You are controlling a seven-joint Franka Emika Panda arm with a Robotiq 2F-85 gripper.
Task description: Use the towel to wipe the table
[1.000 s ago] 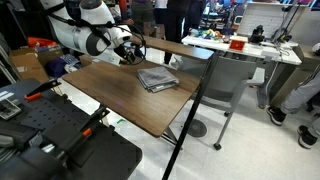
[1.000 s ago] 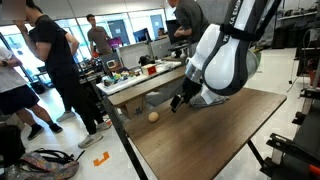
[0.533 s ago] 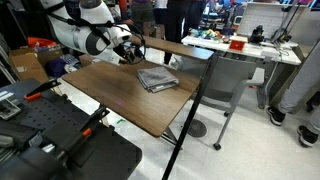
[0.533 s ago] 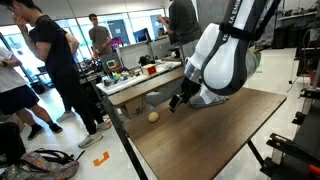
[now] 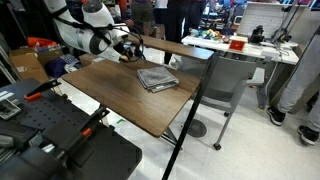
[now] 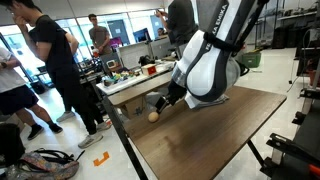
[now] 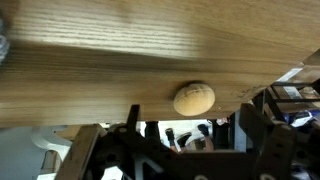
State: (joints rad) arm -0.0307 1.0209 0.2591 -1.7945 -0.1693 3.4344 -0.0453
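The small tan ball (image 6: 153, 117) (image 7: 194, 98) lines up with the gap between my gripper's open fingers, so I will move my gripper down toward the table edge to bring the fingers around the ball.
The grey folded towel (image 5: 157, 78) lies rumpled on the brown wood-grain table (image 5: 120, 98) near its far edge. My gripper (image 5: 136, 52) hangs above the table behind and to the left of the towel, apart from it. In an exterior view the gripper (image 6: 166, 102) sits low at the table's (image 6: 215, 135) far edge, and the arm hides the towel. In the wrist view the gripper (image 7: 190, 126) is open and empty, with the tabletop (image 7: 100, 65) beyond it. A small tan ball (image 7: 194, 98) lies between the fingers' line and the table edge.
The tan ball (image 6: 153, 116) also shows by the table edge. A grey-white table (image 5: 262, 52) with colourful items stands behind, with a grey chair (image 5: 232, 82) beside it. People (image 6: 52, 70) stand nearby. Black equipment (image 5: 50, 135) fills the foreground.
The arm has swung a little toward the table's edge near the tan ball. The towel has not moved.
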